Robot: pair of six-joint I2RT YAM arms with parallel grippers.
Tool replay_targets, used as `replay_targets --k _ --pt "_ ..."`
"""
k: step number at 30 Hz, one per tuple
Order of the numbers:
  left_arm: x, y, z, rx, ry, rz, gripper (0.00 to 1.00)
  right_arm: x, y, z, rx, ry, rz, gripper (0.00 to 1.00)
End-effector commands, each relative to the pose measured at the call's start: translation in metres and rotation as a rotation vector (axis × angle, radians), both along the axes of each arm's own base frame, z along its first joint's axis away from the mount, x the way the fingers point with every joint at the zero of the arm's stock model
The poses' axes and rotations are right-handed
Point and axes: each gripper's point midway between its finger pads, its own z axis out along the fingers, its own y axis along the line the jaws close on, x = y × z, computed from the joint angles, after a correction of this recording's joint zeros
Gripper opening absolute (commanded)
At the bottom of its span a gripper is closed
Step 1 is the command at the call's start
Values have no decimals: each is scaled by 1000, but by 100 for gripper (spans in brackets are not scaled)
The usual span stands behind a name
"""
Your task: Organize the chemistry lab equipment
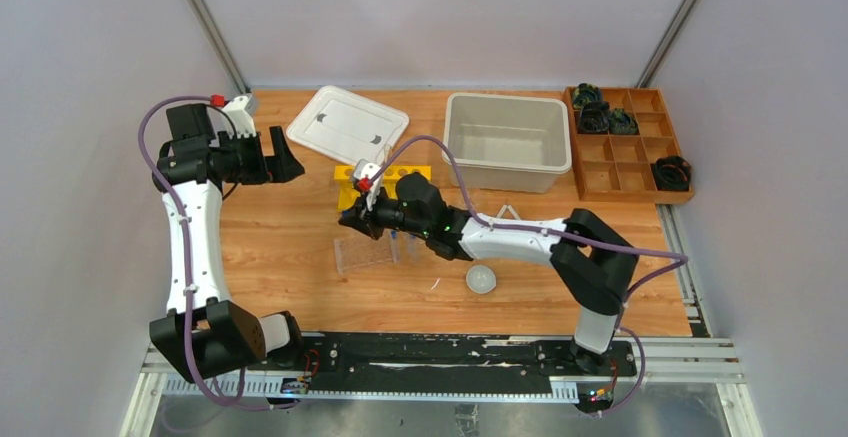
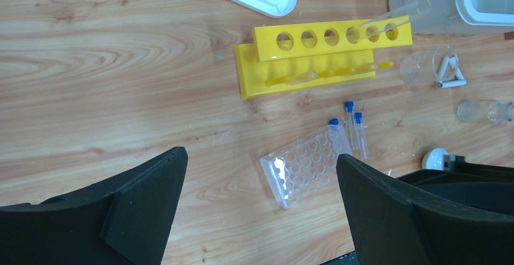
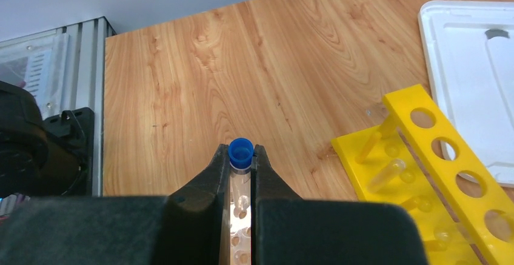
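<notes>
The robot's right gripper will go down next toward the clear tube rack's far corner [image 1: 342, 244], away from the loose tubes, and let go of the tube, because the hole there is empty.
My right gripper [image 3: 241, 157] is shut on a clear blue-capped tube [image 3: 240, 151], held upright over the clear tube rack [image 1: 365, 252], whose holes show between the fingers. Two more blue-capped tubes [image 2: 354, 128] lie on the wood beside that rack [image 2: 306, 163]. The yellow tube rack [image 2: 321, 59] stands behind it with a long clear tube [image 2: 394, 16] leaning in it. Two small glass vessels [image 2: 482, 110], a white triangle [image 2: 448, 74] and a white round dish [image 1: 481, 279] lie to the right. My left gripper [image 1: 285, 162] hangs open and empty at the far left, high above the table.
A white lid [image 1: 347, 124] lies at the back. An open white bin [image 1: 508, 140] stands beside it. A brown wooden compartment tray [image 1: 625, 142] with black parts sits at the back right. The right arm [image 1: 540, 242] stretches across the table's middle.
</notes>
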Motion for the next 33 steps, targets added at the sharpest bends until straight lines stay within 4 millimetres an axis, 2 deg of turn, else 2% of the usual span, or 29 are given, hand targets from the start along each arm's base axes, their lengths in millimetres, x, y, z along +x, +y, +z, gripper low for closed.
replay_targets --k 1,5,12,17,33 --pt "3 6 1 18 -7 20 100 0 22 3 112 -53 50 0" --pt "3 4 5 19 -21 7 100 4 33 -23 88 -44 61 0" --pt "4 2 2 -1 -9 -4 100 8 42 -45 66 -46 61 0" --pt "0 -5 8 -16 -32 -25 100 12 47 -58 59 -40 51 0" --pt "0 -11 9 -42 -37 -54 100 18 54 -74 44 -41 36 0"
